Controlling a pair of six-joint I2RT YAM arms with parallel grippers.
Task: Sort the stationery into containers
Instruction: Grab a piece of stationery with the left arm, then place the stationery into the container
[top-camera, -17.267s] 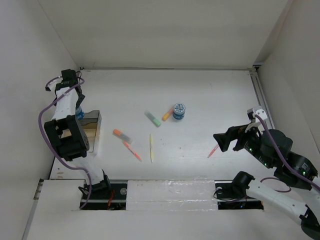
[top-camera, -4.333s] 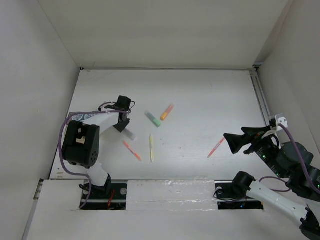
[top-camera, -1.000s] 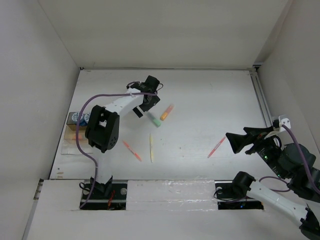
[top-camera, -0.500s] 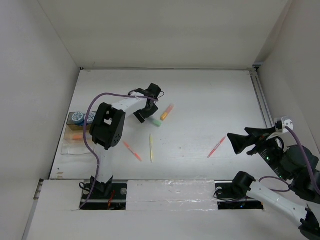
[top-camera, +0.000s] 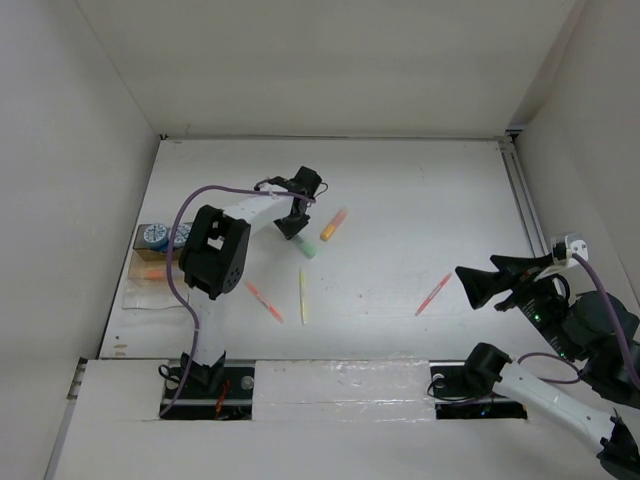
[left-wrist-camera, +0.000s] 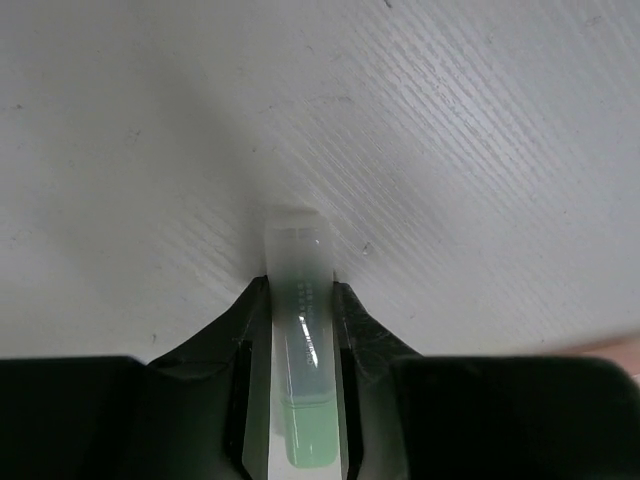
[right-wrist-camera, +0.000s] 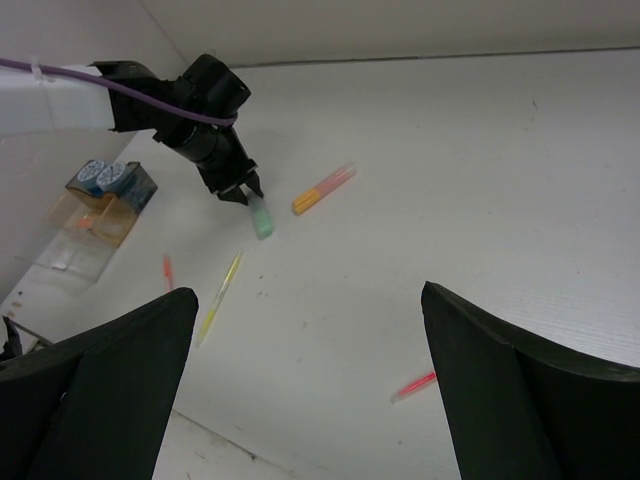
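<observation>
My left gripper rises next, carries the green-grey highlighter to the left in the top view and releases it in the tray's middle section (top-camera: 151, 268), since something orange lies there.
My left gripper (top-camera: 296, 228) is down on the table with its jaws shut on the grey end of the green-grey highlighter (top-camera: 306, 247). In the left wrist view both fingers press the highlighter (left-wrist-camera: 300, 340), which lies on the table. The orange highlighter (top-camera: 333, 223) lies just right of it. The yellow pen (top-camera: 302, 295) and the orange-red pen (top-camera: 265, 300) lie nearer. The pink pen (top-camera: 433, 294) lies just left of my right gripper (top-camera: 466, 283), which is wide open and empty above the table. The tray (top-camera: 140, 290) at the left holds two blue-and-white cylinders (top-camera: 155, 236) and something orange.
White walls close in the table at the back and on both sides. A metal rail (top-camera: 522, 195) runs along the right edge. The left arm's purple cable (top-camera: 215, 190) arcs above the table between the tray and the highlighters.
My left gripper came down from the left of the green-grey highlighter and closed round its grey end. The highlighter turned slightly. My right gripper drifted a little to the right, still open.
</observation>
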